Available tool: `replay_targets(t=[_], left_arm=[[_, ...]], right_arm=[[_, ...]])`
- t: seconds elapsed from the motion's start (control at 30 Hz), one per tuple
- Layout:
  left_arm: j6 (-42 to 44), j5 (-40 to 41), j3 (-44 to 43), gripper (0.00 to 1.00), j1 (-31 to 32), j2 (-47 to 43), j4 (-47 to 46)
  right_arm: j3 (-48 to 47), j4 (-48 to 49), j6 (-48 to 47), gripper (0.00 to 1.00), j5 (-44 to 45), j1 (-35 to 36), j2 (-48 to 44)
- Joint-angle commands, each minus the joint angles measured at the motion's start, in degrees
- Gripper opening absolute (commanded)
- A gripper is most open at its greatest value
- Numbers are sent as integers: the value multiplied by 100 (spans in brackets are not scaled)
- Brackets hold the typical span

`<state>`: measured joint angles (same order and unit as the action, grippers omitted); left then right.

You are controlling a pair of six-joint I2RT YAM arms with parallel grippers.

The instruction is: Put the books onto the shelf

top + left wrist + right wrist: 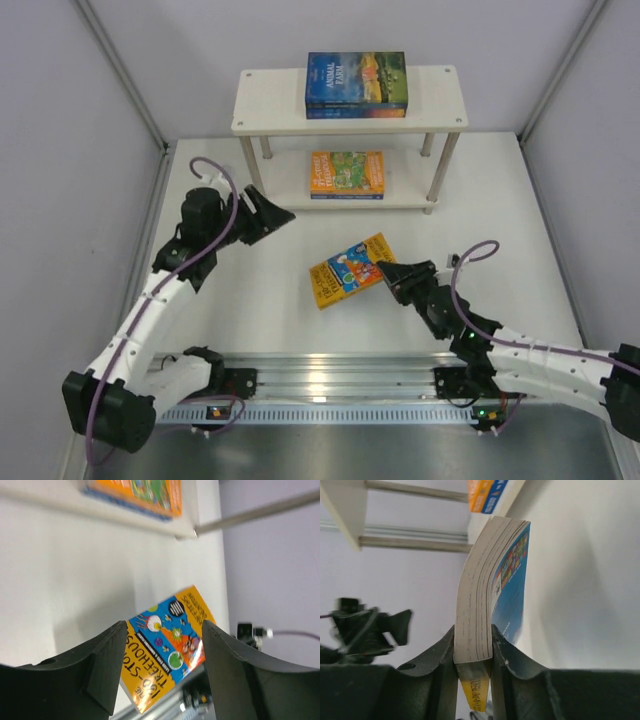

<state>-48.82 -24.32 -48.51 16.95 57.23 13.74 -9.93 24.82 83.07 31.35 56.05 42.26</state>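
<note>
The cover of the orange-green book point(347, 174) is flat and clear, so my right gripper should next move outward to the shelf point(270, 105), lay its book over that cover and let go of it.
A yellow-and-blue illustrated book point(348, 272) is at mid-table, and my right gripper point(385, 272) is shut on its right edge. In the right wrist view its page block point(477, 595) is pinched between both fingers of the right gripper point(473, 635). My left gripper point(280, 213) hangs open to the book's left, apart from it. In the left wrist view that gripper point(164, 626) has nothing between its fingers, with the book point(167, 645) beyond them. The cream shelf point(270, 105) stands at the back, with a blue book point(356, 85) on top and an orange-green book point(347, 174) on the lower board.
Grey walls close in the table on the left, right and back. A metal rail point(330, 385) runs along the near edge between the arm bases. The shelf's silver legs point(443, 165) stand on the table at the back.
</note>
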Motion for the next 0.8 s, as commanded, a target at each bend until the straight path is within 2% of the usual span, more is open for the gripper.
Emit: replay_targets(t=[0.0,0.1,0.33,0.43,0.53,0.77], left_arm=[[680,1909,-1203,67,-104,156,1674],[602,2290,-1451,70,-174,-105,1878],[601,2072,-661,73,-192,-1099,1606],[637,2028,-283,73,-183,-1328,1737],[566,1650,33,73,-183,-1548,1598],[575,1430,254,72,-183,-1935,1606]], right_arm=[[-876,910,60,0,749,-50,510],[-1281,1330,95,0,951,-225,1160],[-2161,2202,149,0,504,-797,2391],[-2548,2115,8,0,661,-833,2681],[-2821,2325,-71,0,706,-964,3032],[-3418,2440,-115,0,890,-1219,3754]])
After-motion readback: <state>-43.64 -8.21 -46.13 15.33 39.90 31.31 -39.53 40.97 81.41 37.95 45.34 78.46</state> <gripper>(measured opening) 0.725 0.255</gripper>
